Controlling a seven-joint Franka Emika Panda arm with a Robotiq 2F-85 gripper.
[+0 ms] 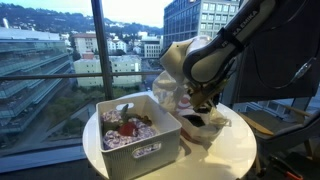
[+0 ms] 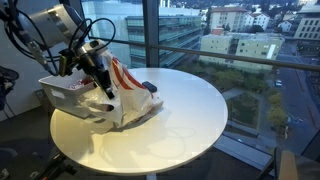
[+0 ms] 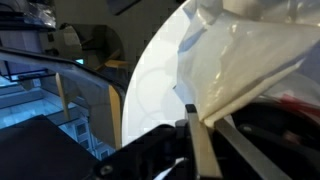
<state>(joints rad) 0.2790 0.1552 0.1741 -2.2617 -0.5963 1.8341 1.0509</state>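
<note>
The bag is still crumpled, so my gripper should pull the fold it is holding across to the bag's edge farthest from the bin and let go of it there.
My gripper [image 3: 205, 128] is shut on a fold of a white plastic bag [image 3: 240, 60] that rests on the round white table [image 3: 155, 80]. In both exterior views the gripper [image 1: 203, 103] [image 2: 97, 72] grips a fold of the bag [image 1: 200, 122] [image 2: 120, 95], which has red markings and lies crumpled on the table [image 1: 230, 150] [image 2: 170, 120]. A white bin [image 1: 140, 135] with red and pale items inside stands right next to the bag; it also shows behind the bag in an exterior view [image 2: 62, 92].
The table stands against tall windows over a city view. A dark flat object [image 2: 148, 87] lies on the table beside the bag. A chair or desk edge [image 1: 285, 115] stands behind the table. A wooden chair [image 3: 90, 100] shows below the table rim.
</note>
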